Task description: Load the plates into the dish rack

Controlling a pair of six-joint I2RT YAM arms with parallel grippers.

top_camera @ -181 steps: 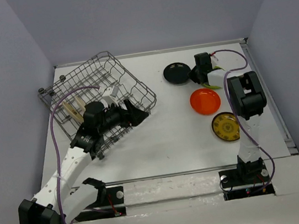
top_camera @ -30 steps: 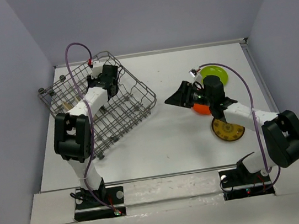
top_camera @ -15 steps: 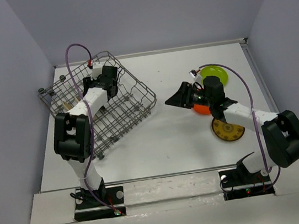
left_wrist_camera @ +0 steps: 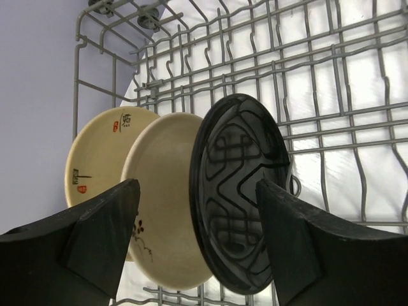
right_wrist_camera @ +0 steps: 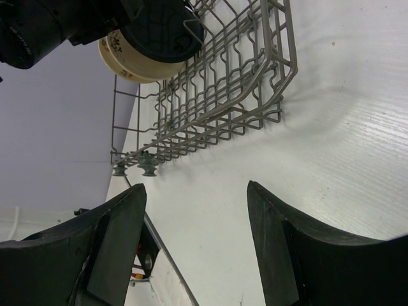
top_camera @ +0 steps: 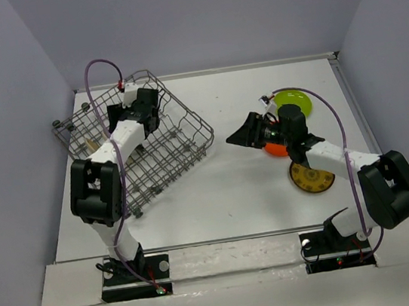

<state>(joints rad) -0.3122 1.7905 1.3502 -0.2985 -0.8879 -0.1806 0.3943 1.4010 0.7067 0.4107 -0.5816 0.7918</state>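
Note:
My right gripper needs to move away from the rack (top_camera: 174, 153) next and go down onto the lime green plate's rim, because it is below, to the right in the top view.
The grey wire dish rack (top_camera: 174, 153) sits at the table's left. In the left wrist view three plates stand upright between its tines: a black plate (left_wrist_camera: 239, 185), a cream plate (left_wrist_camera: 159, 217) and a second cream plate (left_wrist_camera: 95, 153) behind it. My left gripper (left_wrist_camera: 197, 242) is open, its fingers (left_wrist_camera: 95, 236) on either side of the black and front cream plates. The lime green plate (top_camera: 294, 99), the orange plate (top_camera: 274, 149), partly under my right arm, and the yellow-brown patterned plate (top_camera: 311, 176) lie at the right. My right gripper (top_camera: 239, 136) hovers open and empty, facing the rack (right_wrist_camera: 242, 83).
Grey walls close in the table on three sides. The rack stands askew, its near corner (top_camera: 207, 141) pointing toward the right gripper. A purple cable (top_camera: 97, 69) loops above the left arm. Bare white table (top_camera: 218, 197) lies between the rack and the loose plates.
My left gripper has opened and let go of the black plate, which now stands in the rack. The left wrist has moved across and down. The right arm has moved up and across.

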